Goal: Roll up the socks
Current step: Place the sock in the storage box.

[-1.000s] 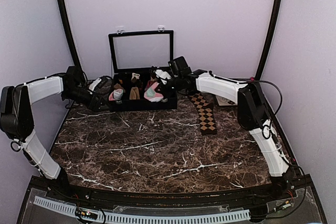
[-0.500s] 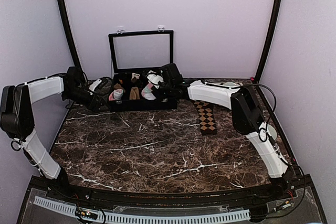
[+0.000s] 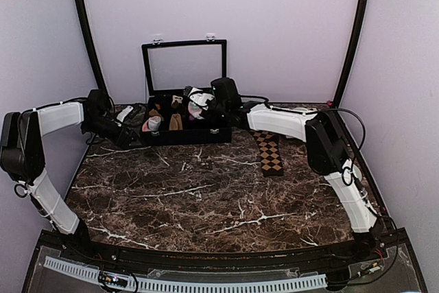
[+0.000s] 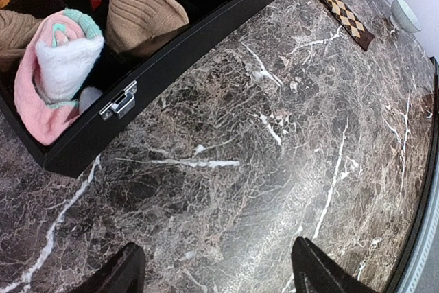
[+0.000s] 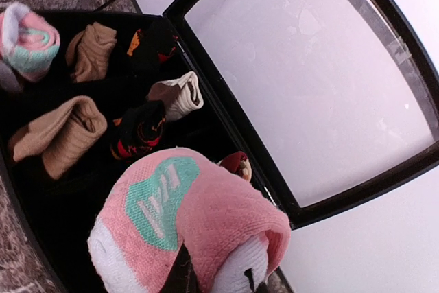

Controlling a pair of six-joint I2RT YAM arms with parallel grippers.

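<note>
I should next move my right gripper down and back to release the sock in the box's empty front section (image 3: pixel 195 124) (image 5: pixel 65 211), which lies below the gripper, nearer my base.
A rolled pink sock (image 5: pixel 206 204) with a mint-green patch and white marks hangs over the back of the black box (image 3: pixel 185 139), with my right gripper (image 5: pixel 216 280) shut on it. From above, that pink sock (image 3: pixel 196 101) and the right gripper (image 3: pixel 204 105) sit above the box's middle compartments. The dark brown sock with tan checks (image 3: pixel 269 150) lies flat on the marble right of the box; the left wrist view has this checked sock (image 4: pixel 336 6) at the top. My left gripper (image 4: pixel 219 276) stands open over bare marble by the box's left front corner, holding nothing.
The box (image 4: pixel 171 60) has its glass lid (image 5: pixel 302 87) standing open at the back. It holds another pink roll (image 4: pixel 55 66), tan bundles (image 5: pixel 62 135) and dark bundles (image 5: pixel 137 132). A small white bowl (image 4: pixel 405 13) stands at the far right. Walls close in on three sides.
My right gripper has lifted the pink roll a little higher, over much the same part of the box. The left arm has barely moved.
</note>
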